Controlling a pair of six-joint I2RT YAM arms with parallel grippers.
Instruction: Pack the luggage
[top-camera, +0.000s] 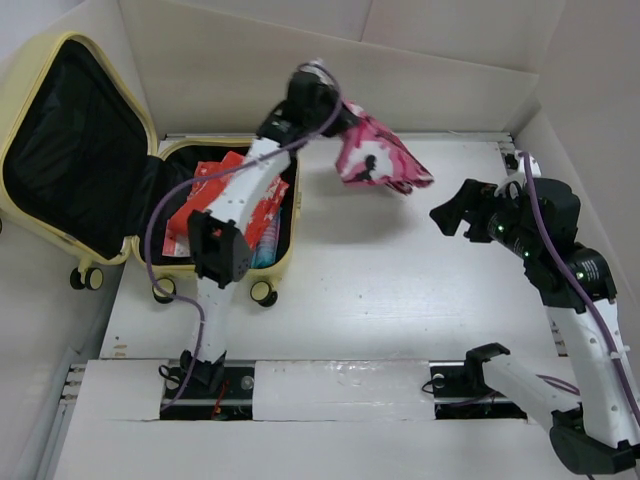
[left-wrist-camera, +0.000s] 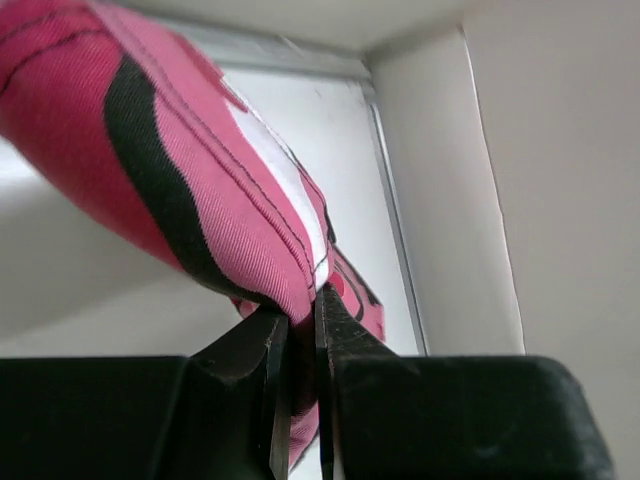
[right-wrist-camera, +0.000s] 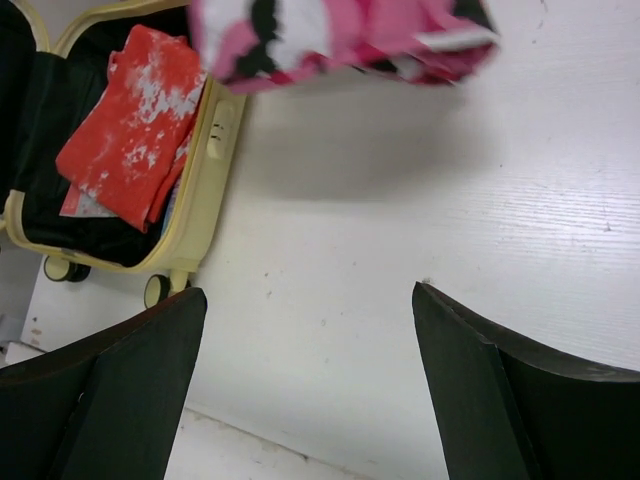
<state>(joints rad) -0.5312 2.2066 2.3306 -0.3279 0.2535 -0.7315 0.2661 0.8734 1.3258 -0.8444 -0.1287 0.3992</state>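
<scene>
The left gripper moves back, to the left in the top view and down next, and releases the cloth over the red-and-white garment, because the luggage lies open.
The pale yellow luggage lies open at the table's far left, its black-lined lid propped up. A red-and-white garment lies in its lower half. My left gripper is shut on a pink, black and white cloth, which hangs above the table to the right of the luggage. In the left wrist view the cloth is pinched between the black fingers. My right gripper is open over the right side of the table, with nothing between its fingers.
White walls enclose the table on the back and right sides. The luggage's caster wheels rest on the table near the left arm's base. A metal rail runs along the back edge.
</scene>
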